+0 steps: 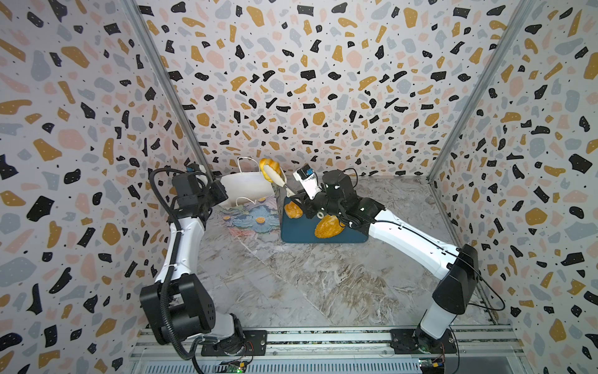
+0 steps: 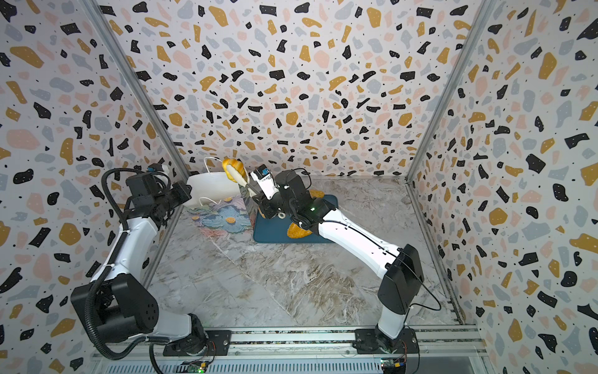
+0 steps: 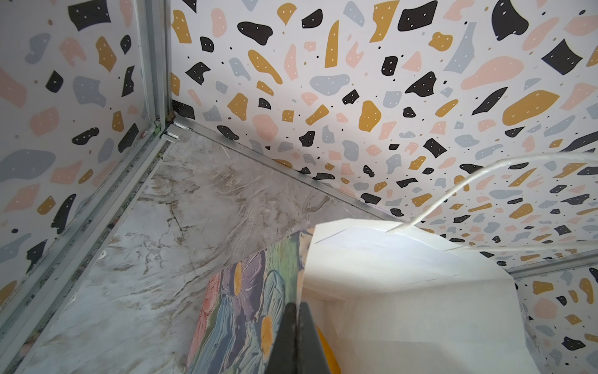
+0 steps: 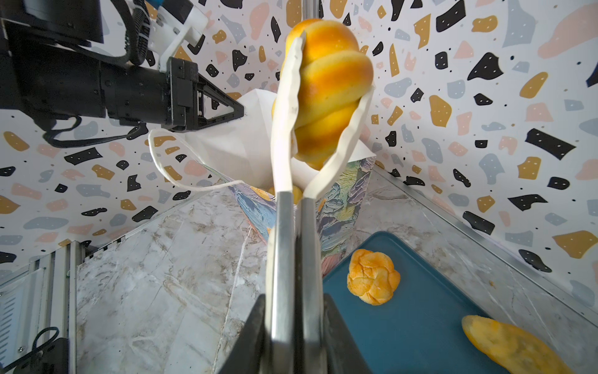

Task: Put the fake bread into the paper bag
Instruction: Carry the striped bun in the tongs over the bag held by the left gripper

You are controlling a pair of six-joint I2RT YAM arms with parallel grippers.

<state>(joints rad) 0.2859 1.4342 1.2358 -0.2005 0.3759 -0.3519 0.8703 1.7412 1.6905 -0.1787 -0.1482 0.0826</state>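
The robot's right gripper should next move toward the left gripper, with the tongs (image 4: 291, 243) over the bag opening's middle (image 4: 252, 149), and loosen its squeeze on the handles to drop the roll, because the roll still hangs at the tray-side edge of the bag.
The paper bag (image 1: 246, 189) (image 2: 210, 187) stands open at the back, white inside and flowered outside. My left gripper (image 3: 296, 312) (image 1: 223, 194) is shut on the bag's side wall (image 3: 404, 307) at the rim. My right gripper (image 4: 293, 311) (image 1: 302, 200) is shut on the metal handles of a pair of tongs (image 4: 291, 243). The tongs' white tips clasp a ridged long roll (image 4: 330, 90) (image 1: 270, 166) (image 2: 233, 165), held up over the bag's mouth. A yellow bread piece (image 3: 328, 353) shows inside the bag. A knotted roll (image 4: 372, 277) (image 1: 293, 209) and a seeded loaf (image 1: 328, 226) (image 4: 514, 346) lie on the tray.
The dark blue tray (image 1: 297, 234) (image 4: 420, 323) sits just right of the bag on the marble table. Another golden bread (image 2: 315, 193) peeks out behind my right arm. The bag's cord handles (image 4: 168, 168) hang loose. The back wall and left corner post (image 3: 155, 64) are close behind the bag.
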